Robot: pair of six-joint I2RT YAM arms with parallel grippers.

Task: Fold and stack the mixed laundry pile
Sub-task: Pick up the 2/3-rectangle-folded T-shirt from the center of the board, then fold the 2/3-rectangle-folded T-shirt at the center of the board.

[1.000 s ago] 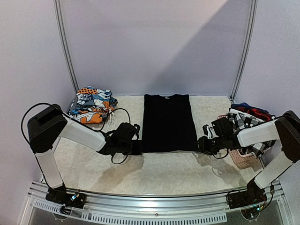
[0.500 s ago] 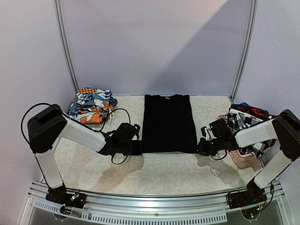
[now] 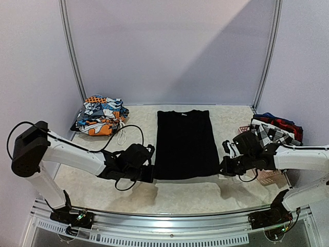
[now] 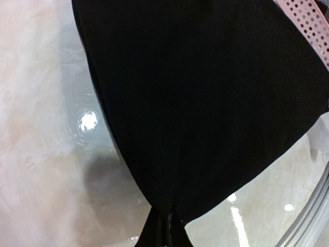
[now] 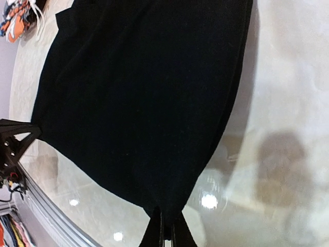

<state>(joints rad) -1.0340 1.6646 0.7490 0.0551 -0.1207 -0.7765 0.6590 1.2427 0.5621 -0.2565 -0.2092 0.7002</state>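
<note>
I should next move my right gripper up, outward and then down over the garment's far corner nearest the basket to release the garment's hem, because the garment lies full length.
A large plain black garment (image 3: 185, 144) lies folded lengthwise in the middle of the table, its near edge lifted. My left gripper (image 3: 150, 174) is shut on its near left corner (image 4: 169, 154). My right gripper (image 3: 222, 169) is shut on its near right corner (image 5: 154, 128). Both hold the hem a little above the table. Orange-blue-white printed pieces (image 3: 100, 116) lie heaped at the back left. The black-and-white checked garment (image 3: 270, 132) and the red/navy plaid one (image 3: 280, 122) lie on the pink basket at the right.
The pink perforated basket (image 3: 270, 176) stands at the right edge, next to my right arm; its rim also shows in the left wrist view (image 4: 308, 20). A white cord (image 3: 121, 138) lies near the printed heap. The metal table rail (image 3: 169, 224) runs along the front.
Both grippers have pulled the black garment's near hem toward the front edge and lifted it slightly. The garment's far end slid nearer too.
</note>
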